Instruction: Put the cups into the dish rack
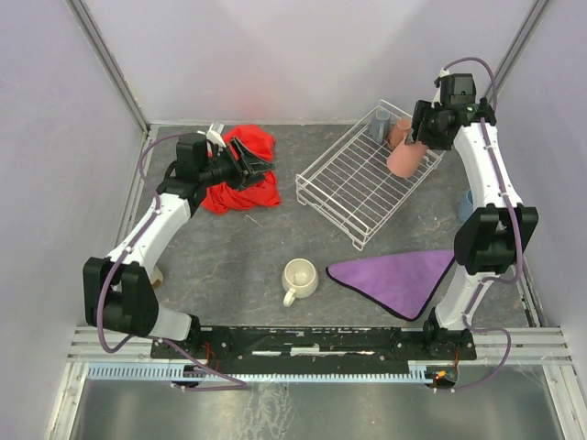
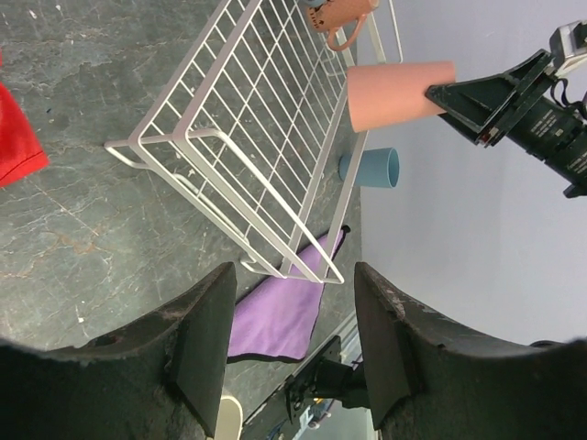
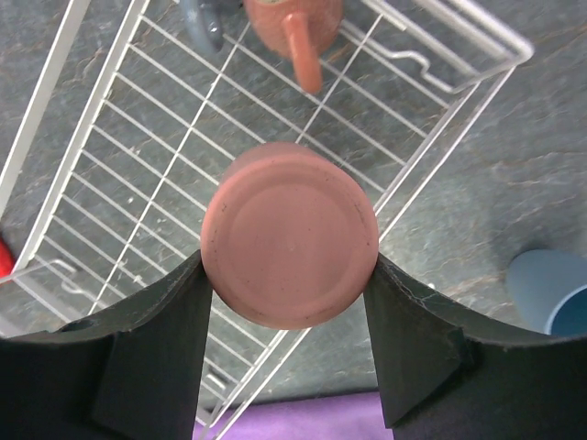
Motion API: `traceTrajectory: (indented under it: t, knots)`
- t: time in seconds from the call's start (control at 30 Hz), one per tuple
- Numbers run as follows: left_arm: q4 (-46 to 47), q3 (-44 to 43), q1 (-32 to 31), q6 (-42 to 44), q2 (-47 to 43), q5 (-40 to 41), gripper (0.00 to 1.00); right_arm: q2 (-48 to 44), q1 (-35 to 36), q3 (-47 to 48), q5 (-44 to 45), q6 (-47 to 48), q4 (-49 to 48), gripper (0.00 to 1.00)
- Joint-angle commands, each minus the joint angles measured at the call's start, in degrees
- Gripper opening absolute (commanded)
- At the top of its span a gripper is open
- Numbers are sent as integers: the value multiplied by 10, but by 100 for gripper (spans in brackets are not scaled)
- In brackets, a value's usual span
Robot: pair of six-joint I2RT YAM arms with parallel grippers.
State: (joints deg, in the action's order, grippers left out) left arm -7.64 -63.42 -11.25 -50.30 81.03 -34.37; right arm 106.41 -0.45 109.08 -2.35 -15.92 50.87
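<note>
My right gripper needs to reach outward, lower the tumbler [image 1: 404, 159] into the free rack corner beside the orange mug and release, since that corner lies below and outward of it.
The white wire dish rack [image 1: 341, 186] sits at the back right of the table. Two cups stand in its far corner: a grey-blue mug [image 1: 380, 123] and an orange mug [image 1: 401, 134]. My right gripper [image 1: 422, 139] is shut on a salmon-pink tumbler [image 1: 404, 159] and holds it tilted above the rack's right side. In the right wrist view the tumbler's base [image 3: 290, 235] sits between both fingers. A cream mug [image 1: 300, 278] stands on the table in front. A light-blue cup [image 1: 467, 203] stands right of the rack. My left gripper [image 1: 260, 165] is open and empty over a red cloth [image 1: 243, 188].
A purple cloth [image 1: 399, 275] lies flat at the front right, beside the right arm's base. The red cloth is bunched at the back left. Walls close in the table on three sides. The light-blue cup [image 3: 550, 290] stands just outside the rack's wire edge [image 3: 449, 137].
</note>
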Motion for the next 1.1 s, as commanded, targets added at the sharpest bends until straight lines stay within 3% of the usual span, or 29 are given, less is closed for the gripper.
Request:
traceTrajectory:
  t: [0.0, 0.6, 1.07]
  knots:
    - [2, -26, 5, 31, 11, 0, 61, 18, -2, 58, 68, 37, -2, 13]
    - [-21, -43, 12, 54, 42, 13, 61, 149, -5, 216, 150, 76, 21, 12]
    - [-19, -50, 19, 52, 63, 14, 61, 188, -18, 227, 147, 77, 14, 12]
